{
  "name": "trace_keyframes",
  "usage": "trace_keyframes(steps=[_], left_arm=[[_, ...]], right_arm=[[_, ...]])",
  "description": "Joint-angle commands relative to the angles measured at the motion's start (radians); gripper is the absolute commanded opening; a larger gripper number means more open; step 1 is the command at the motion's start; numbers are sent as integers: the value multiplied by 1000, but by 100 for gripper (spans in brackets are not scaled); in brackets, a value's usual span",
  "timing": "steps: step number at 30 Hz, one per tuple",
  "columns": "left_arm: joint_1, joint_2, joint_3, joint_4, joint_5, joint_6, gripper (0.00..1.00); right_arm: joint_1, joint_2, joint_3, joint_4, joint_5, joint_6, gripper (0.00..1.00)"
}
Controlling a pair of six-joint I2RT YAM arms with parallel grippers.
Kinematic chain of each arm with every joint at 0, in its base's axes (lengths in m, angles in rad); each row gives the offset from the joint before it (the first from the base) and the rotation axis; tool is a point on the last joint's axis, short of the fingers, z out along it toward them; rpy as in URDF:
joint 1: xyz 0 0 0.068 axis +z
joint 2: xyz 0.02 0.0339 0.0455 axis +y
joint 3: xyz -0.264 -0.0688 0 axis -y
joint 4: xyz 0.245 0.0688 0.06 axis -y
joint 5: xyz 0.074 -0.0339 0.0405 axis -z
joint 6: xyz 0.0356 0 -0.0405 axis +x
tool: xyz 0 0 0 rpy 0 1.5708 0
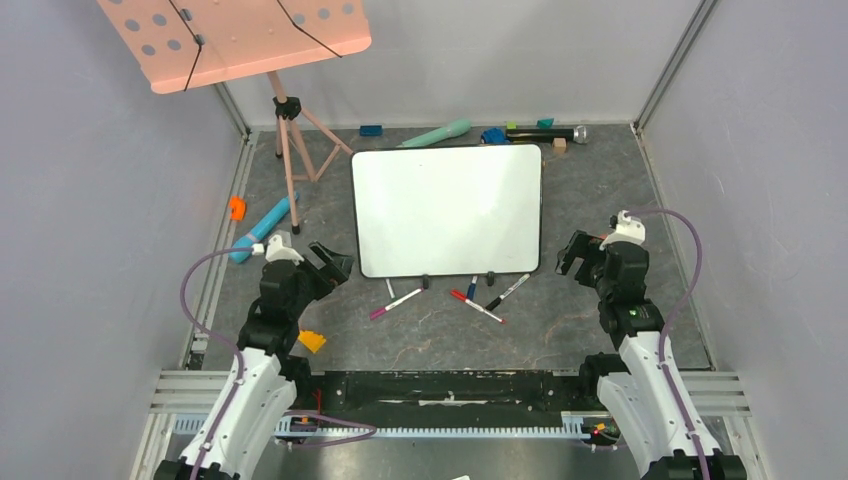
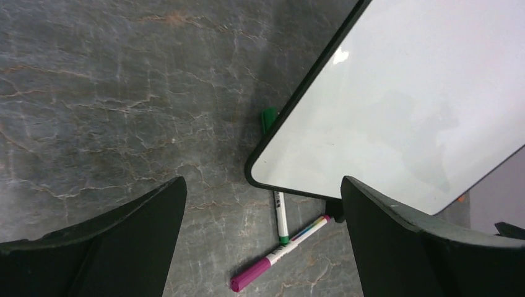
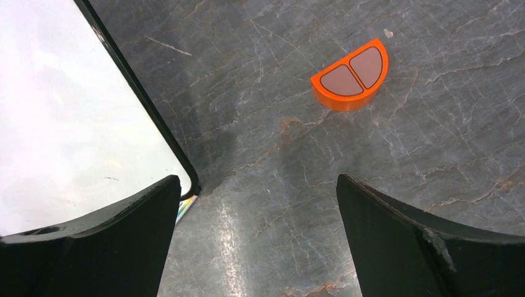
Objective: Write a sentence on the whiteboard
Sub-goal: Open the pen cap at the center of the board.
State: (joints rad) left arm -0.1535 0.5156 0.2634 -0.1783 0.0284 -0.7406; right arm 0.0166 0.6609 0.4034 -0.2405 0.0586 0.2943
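Observation:
My left gripper lowers toward the right in the top view onto the green-tipped marker's white body next, since it lies below on that side.
The whiteboard [image 1: 447, 210] lies flat in the middle of the table, and its surface is blank with no sentence showing. Several markers lie along its near edge: a magenta one [image 1: 397, 303], a red one [image 1: 477, 306] and a black one [image 1: 508, 292]. My left gripper [image 1: 335, 262] is open and empty, hovering by the board's near left corner [image 2: 260, 173]. The magenta marker [image 2: 278, 255] and a green-tipped marker [image 2: 280, 216] lie just below it. My right gripper [image 1: 575, 253] is open and empty beside the board's near right corner [image 3: 186, 179].
A pink music-stand tray [image 1: 240, 35] on a tripod [image 1: 290, 140] stands at the back left. A blue cylinder [image 1: 262, 228] and orange pieces [image 1: 237, 207] lie at the left. Toys line the back wall [image 1: 500, 132]. An orange half-round block [image 3: 350, 74] lies right of the board.

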Motion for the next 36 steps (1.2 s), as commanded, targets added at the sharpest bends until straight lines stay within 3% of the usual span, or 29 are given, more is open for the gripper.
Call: trace_keyframes(steps=[1,6,17,21,28,36], left_arm=[[-1,69,75,81,130,-33,100],[-3,105,20,158,196,-65,100],[-6,-43,-112,143,219,-86,100],[-36,18,-122,228,289,-51,97],[-342,182,6,185,-16,7,93],[-568,358,135,80,-426,-59,67]], right_arm=[[-1,-11,23,-39,-12,0,98],[-1,-68,-23,-25,-55,21,98],[0,-117,-23,-57,-55,7,98],[3,-122,-9,-44,-313,-95,98],[37,-80,8,-1,-358,-78,98],[52,-78,42,15,-341,-75,98]])
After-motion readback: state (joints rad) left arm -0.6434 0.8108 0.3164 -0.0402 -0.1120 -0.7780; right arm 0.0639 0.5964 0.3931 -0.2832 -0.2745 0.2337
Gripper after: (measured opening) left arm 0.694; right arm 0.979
